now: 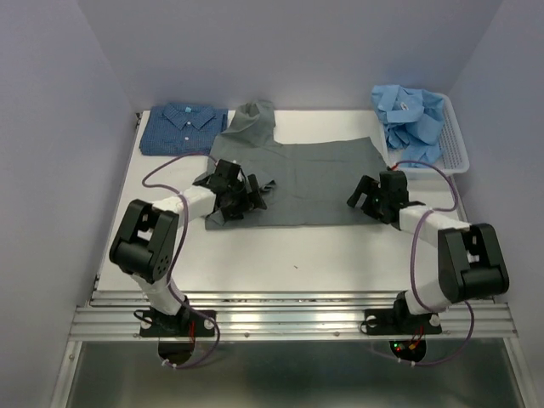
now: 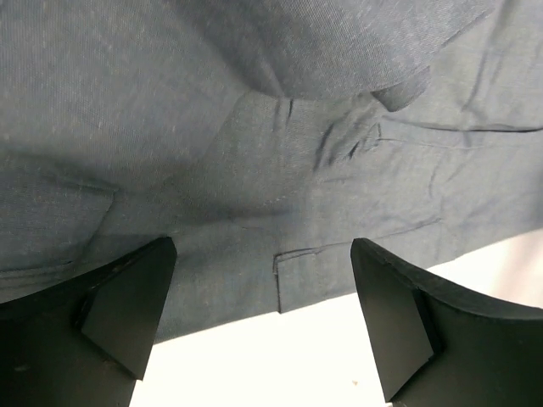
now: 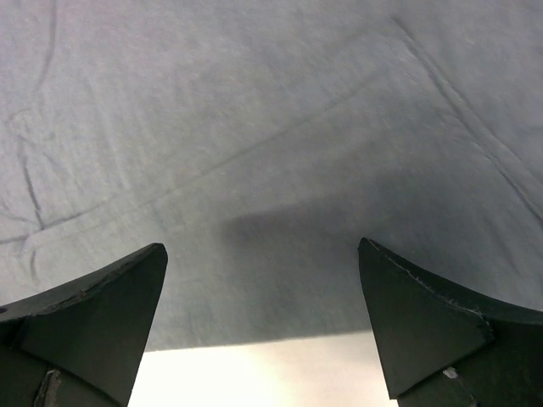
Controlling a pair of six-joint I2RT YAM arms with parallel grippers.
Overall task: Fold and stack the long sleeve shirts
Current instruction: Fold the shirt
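The shirt's crumpled near corner [image 1: 216, 221] lies to the left of my right gripper in the top view, so I will swing the gripper there next and close.
A plain grey long sleeve shirt [image 1: 310, 178] lies spread flat in the middle of the table, its collar end at the left and a sleeve reaching toward the back left. My left gripper [image 1: 245, 197] hovers open over the shirt's crumpled left edge [image 2: 280, 212], nothing between its fingers [image 2: 127, 314]. My right gripper [image 1: 364, 194] stands open at the shirt's right edge [image 3: 271, 212], its fingers [image 3: 424, 322] empty. A dark blue patterned shirt [image 1: 183, 127] lies folded at the back left. Light blue shirts [image 1: 410, 119] are heaped in the basket at the back right.
A white slatted plastic basket [image 1: 457, 153] stands at the back right corner. Grey walls close in the table on the left, back and right. Bare white table [image 1: 289, 255] runs between the shirt and the arm bases.
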